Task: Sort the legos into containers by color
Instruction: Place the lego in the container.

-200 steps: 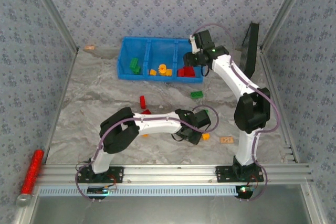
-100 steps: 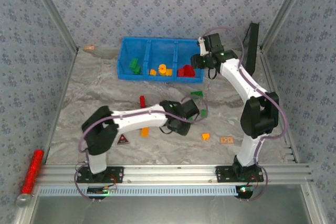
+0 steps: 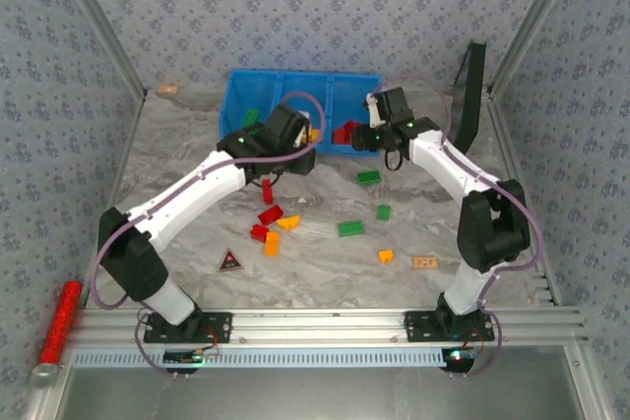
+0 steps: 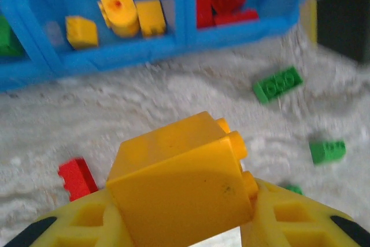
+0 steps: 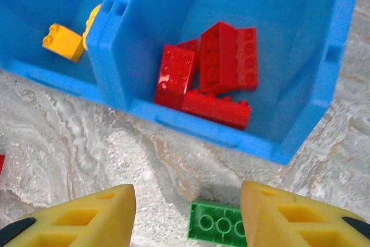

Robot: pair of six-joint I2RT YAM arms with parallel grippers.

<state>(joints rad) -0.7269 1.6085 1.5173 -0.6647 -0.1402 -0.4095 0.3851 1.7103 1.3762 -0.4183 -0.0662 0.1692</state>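
My left gripper should next move outward over the front side of the blue bin and down into the middle container [image 3: 314, 133] [image 4: 132, 17] to release its lego, because matching orange-yellow legos are in there.
My left gripper [image 4: 182, 207] is shut on an orange-yellow lego [image 4: 176, 180] and hovers just in front of the blue bin [image 3: 256, 75], near its middle container. That container holds orange-yellow legos [image 4: 118, 10]; the right one holds red legos [image 5: 211, 79]. My right gripper [image 5: 188, 206] is open above the table in front of the right container. A green lego [image 5: 218, 228] lies on the table below it, close to the right finger. From above, the left gripper [image 3: 293, 140] and the right gripper [image 3: 361, 135] face each other at the bin's front wall.
Loose legos lie mid-table: red [image 3: 270, 214], orange [image 3: 287, 222], green [image 3: 349, 228] and another green [image 3: 384, 211]. A dark triangular tag [image 3: 228, 261] sits front left. A black panel [image 3: 471, 90] leans at the back right. A red glittery cylinder [image 3: 59, 322] rests on the left rail.
My left arm has swung from the middle of the table up to the bin's front, shutting on the orange-yellow lego. My right gripper has drawn back from over the bin to its front edge.
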